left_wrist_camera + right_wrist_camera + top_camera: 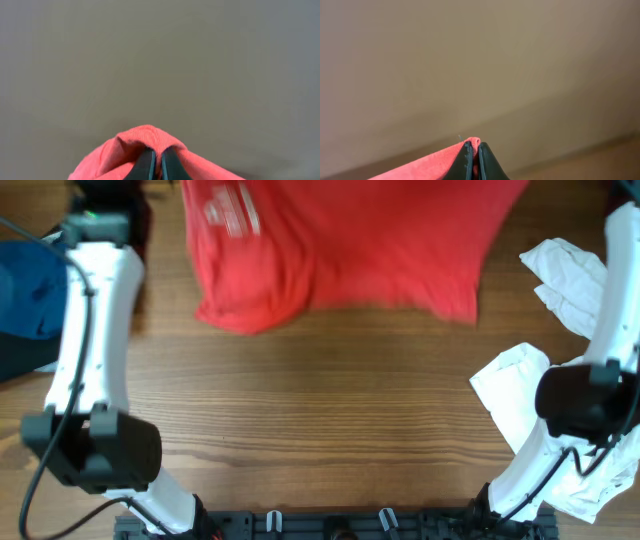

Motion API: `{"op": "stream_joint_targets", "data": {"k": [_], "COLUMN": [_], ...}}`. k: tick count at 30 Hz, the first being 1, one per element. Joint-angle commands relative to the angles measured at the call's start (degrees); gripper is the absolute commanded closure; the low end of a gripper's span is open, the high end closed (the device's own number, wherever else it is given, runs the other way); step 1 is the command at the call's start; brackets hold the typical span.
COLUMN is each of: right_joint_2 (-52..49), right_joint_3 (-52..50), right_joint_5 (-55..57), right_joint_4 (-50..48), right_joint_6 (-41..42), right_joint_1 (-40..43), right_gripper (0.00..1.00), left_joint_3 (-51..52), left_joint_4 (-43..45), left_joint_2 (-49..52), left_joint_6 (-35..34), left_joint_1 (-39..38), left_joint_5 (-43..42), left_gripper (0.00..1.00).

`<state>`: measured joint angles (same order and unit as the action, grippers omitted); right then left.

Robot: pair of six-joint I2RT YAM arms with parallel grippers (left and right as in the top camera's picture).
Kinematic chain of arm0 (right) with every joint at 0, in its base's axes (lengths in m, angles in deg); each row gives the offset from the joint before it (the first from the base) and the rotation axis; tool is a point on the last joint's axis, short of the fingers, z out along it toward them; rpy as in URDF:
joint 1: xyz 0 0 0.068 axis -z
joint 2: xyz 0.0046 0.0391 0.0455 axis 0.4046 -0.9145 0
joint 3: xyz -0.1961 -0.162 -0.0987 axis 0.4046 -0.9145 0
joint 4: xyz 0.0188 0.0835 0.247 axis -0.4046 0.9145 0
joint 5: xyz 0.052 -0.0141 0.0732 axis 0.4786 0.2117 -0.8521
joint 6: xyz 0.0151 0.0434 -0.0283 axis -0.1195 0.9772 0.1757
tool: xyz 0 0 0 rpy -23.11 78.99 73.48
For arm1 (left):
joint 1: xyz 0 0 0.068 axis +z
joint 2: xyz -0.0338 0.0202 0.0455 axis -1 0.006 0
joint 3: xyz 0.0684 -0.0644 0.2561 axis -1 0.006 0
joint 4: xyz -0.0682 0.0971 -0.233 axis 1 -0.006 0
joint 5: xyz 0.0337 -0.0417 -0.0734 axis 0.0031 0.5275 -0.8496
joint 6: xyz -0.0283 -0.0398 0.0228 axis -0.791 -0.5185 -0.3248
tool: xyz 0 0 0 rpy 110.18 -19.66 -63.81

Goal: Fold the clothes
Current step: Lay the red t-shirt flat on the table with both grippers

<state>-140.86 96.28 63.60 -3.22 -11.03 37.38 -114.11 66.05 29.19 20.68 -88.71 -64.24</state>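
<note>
Next I will move my left gripper down and back to lay the shirt on the table and release the fold at the shirt's left edge, since the shirt still hangs from my grippers.
A red shirt (340,240) with white print hangs at the far side of the table, its lower edge in the air above the wood. My left gripper (156,159) is shut on a bunched fold of the red shirt (145,137), held up in the air. My right gripper (475,150) is shut on a thin edge of the red shirt (430,165). Both gripper tips are out of the overhead view, beyond its top edge.
White garments lie at the right: one (565,275) at the far right and one (510,385) by the right arm. A blue garment (30,290) lies at the left edge. The wooden table (320,420) spans the middle.
</note>
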Motion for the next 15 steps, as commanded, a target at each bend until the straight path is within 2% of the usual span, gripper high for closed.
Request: {"op": "stream_joint_targets", "data": {"k": [1, 3, 4, 6, 9, 13, 15], "right_joint_2": [4.81, 4.63, 4.26, 3.34, 2.25, 2.21, 2.21], "right_joint_3": [7.45, 6.80, 5.51, 2.84, -4.55, -19.30, -26.25], "right_joint_5": [8.39, 12.46, 13.07, 12.85, 13.31, 13.22, 13.27], "right_joint_4": [7.10, 17.16, 23.58, 32.09, 40.35, 46.38, 49.62], "right_joint_6": [-4.35, -5.70, -5.70, -5.84, -7.21, -7.17, -7.21], "right_joint_1": [0.26, 0.24, 0.26, 0.09, 0.09, 0.09, 0.09], "right_gripper": [0.96, 0.96, 0.96, 0.96, 0.96, 0.96, 0.96], "left_joint_3": [-16.81, -18.93, -18.93, -18.69, -16.63, -9.57, -3.63], "left_joint_4": [-14.34, -30.97, -43.17, -58.69, -77.46, -93.35, -95.34], "left_joint_2": [-2.93, -4.11, -4.28, -2.95, 2.60, 9.33, 9.81], "left_joint_6": [4.31, 4.24, 4.22, 4.22, 4.26, 6.21, 7.67], "left_joint_1": [2.82, 2.62, 2.12, 0.96, -2.64, -6.45, -6.93], "left_joint_5": [1.18, 0.55, -0.66, -0.81, -0.81, -0.79, -0.81], "left_gripper": [0.96, 0.96, 0.96, 0.96, 0.96, 0.96, 0.96]}}
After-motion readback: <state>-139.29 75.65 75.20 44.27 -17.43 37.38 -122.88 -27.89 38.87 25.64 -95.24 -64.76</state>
